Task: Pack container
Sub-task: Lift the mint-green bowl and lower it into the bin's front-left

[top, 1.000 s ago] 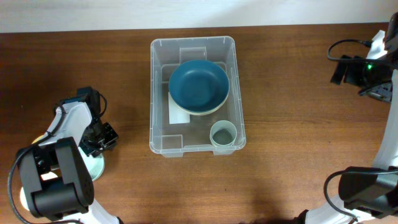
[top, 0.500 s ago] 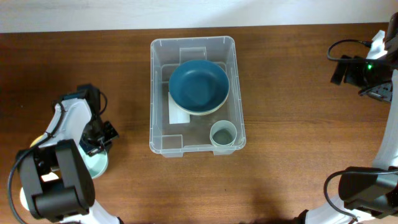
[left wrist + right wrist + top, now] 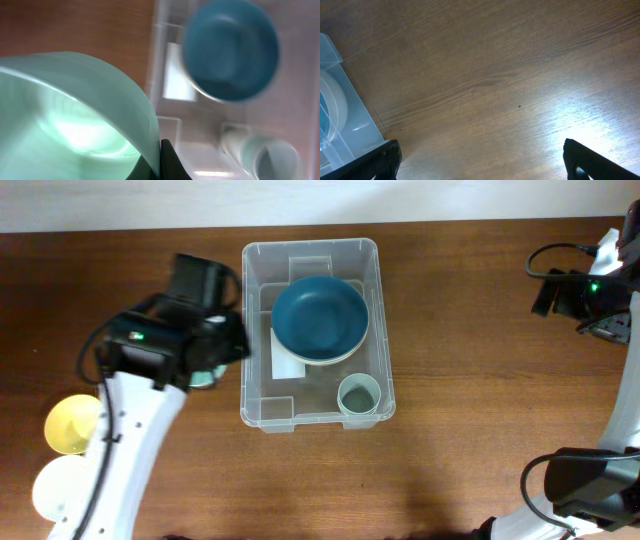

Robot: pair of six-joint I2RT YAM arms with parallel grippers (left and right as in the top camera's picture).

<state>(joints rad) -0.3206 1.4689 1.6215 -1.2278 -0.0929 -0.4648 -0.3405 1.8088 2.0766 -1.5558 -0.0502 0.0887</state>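
My left gripper brings the mint green bowl down to the right in the overhead view into the bin (image 3: 299, 393) (image 3: 194, 134) beside the cup next, since the bin's near corner is free.
The container (image 3: 310, 246) is a clear bin in the middle of the table. It holds a blue bowl (image 3: 320, 318) stacked on a paler one, a pale green cup (image 3: 358, 395) and a white label (image 3: 288, 362). My left gripper (image 3: 214, 356) hangs just left of the bin's left wall, shut on the rim of a mint green bowl (image 3: 203, 377). In the left wrist view the mint bowl (image 3: 65, 115) fills the left side, its wall pinched at the left gripper (image 3: 159, 161); the blue bowl (image 3: 230, 50) and cup (image 3: 270, 155) lie beyond. My right gripper (image 3: 485, 165) stands open over bare wood.
A yellow bowl (image 3: 72, 423) and a white dish (image 3: 58, 486) sit at the table's front left. The right arm (image 3: 585, 290) stays at the far right edge. In the right wrist view a corner of the container (image 3: 340, 115) shows at the left.
My left gripper shut on the mint bowl at the front left, lifted it, and carried it right and away to the bin's left wall. The yellow bowl beneath is now uncovered. The right arm stayed still.
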